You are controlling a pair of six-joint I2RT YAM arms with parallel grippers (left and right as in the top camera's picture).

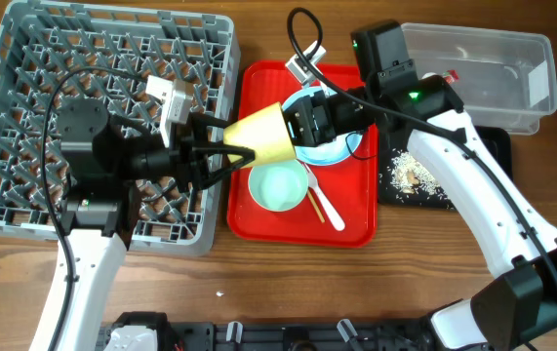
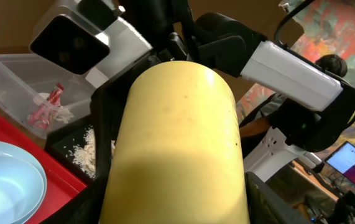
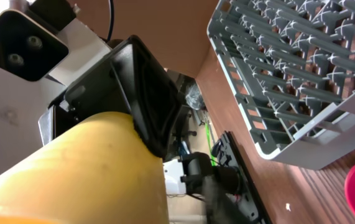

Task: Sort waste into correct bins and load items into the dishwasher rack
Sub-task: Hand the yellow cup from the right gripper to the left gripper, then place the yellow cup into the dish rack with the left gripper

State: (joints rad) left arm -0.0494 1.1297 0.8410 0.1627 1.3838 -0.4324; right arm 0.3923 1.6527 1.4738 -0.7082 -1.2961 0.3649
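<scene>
The near wires of the rack are below my left gripper, to its left in the overhead view, so my left gripper will next turn and go down to release the cup (image 1: 263, 136) onto them.
The small yellow cup (image 1: 263, 136) hangs on its side between both grippers, above the left part of the red tray (image 1: 356, 229). My left gripper (image 1: 231, 149) is shut on its narrow end; the cup (image 2: 177, 143) fills the left wrist view between the black fingers. My right gripper (image 1: 302, 122) holds its wide end; the cup (image 3: 71, 174) hides those fingers in the right wrist view. The pale green bowl (image 1: 278, 185), a white fork (image 1: 325, 207) and a chopstick (image 1: 312, 202) lie on the red tray. The red wrapper (image 1: 451, 76) lies in the clear tub (image 1: 541, 93).
Rice scraps (image 1: 415, 174) lie in the black tray (image 1: 493, 146), right of the red tray. A pale dish (image 1: 337, 151) sits under the right gripper. The rack (image 3: 301, 74) fills the upper right of the right wrist view. Cables loop above the red tray.
</scene>
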